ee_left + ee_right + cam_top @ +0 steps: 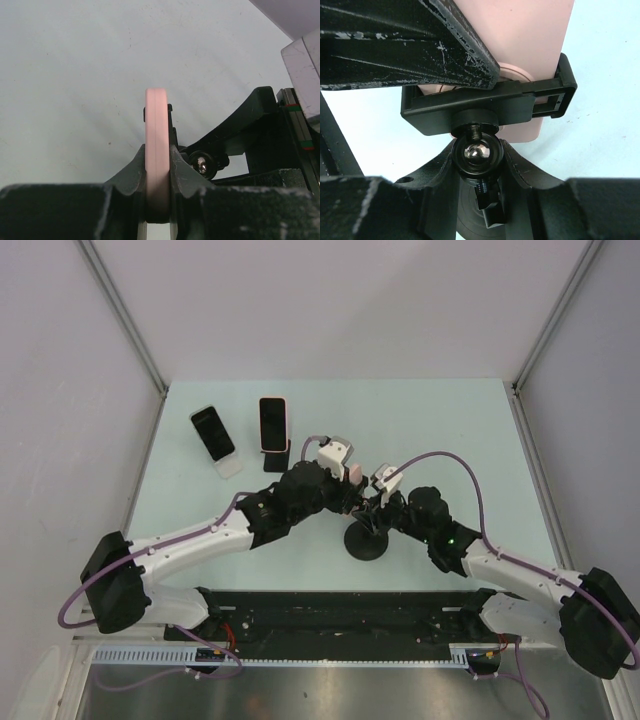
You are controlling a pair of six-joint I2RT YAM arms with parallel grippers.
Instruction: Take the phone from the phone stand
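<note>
The table's far corner is bare, so my right gripper needs to carry the stand outward, to the right in the top view, and release it there.
The phone point(157, 120) has a pink case and shows edge-on in the left wrist view. My left gripper point(158, 157) is shut on it, one finger on each flat face. From the right wrist view, the phone's pink back point(530, 40) still sits in the black clamp point(520, 102) of the phone stand. My right gripper point(476, 156) is shut on the stand's ball joint point(476, 150) just below the clamp. From above, both grippers meet over the stand's round black base point(367, 542), left gripper point(347, 483) and right gripper point(378, 502). The phone point(354, 471) shows only as a pink sliver there.
Two other phones stand at the back left: a black one on a white stand point(212, 432) and a pink-cased one on a black stand point(273, 425). Grey walls enclose the pale green table point(450, 430) on three sides.
</note>
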